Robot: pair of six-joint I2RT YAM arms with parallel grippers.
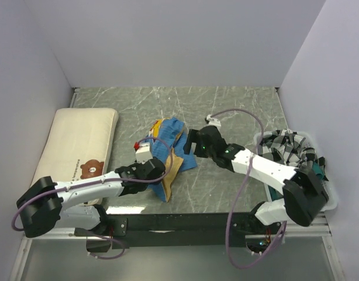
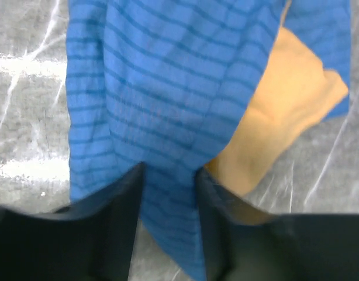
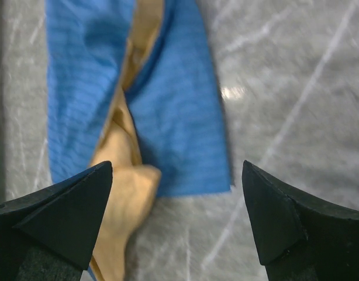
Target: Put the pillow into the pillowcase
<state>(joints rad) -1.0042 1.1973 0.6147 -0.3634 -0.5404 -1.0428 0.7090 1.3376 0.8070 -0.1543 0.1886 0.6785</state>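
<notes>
The pillowcase's far rim [image 1: 181, 126] [image 3: 149, 14] shows mustard inside and is outward of my right gripper, to its left in the top view. I will bring my right gripper there and down next.
The pillow [image 1: 77, 146], cream-white with a brown bear print, lies at the left of the table. The pillowcase [image 1: 168, 153], crumpled with blue and mustard sides showing, lies in the middle. My left gripper [image 1: 161, 168] is shut on a blue striped fold of the pillowcase [image 2: 168, 105], with the cloth pinched between its fingers [image 2: 124, 205]. My right gripper [image 1: 190, 143] is open and empty just right of the pillowcase; in its wrist view the blue and mustard cloth [image 3: 168, 117] lies on the table ahead of its gripper [image 3: 176, 211].
A white bin [image 1: 331, 199] holding black-and-white checked cloth [image 1: 290, 149] stands at the right edge. White walls close in the grey marbled table [image 1: 226, 111] on three sides.
</notes>
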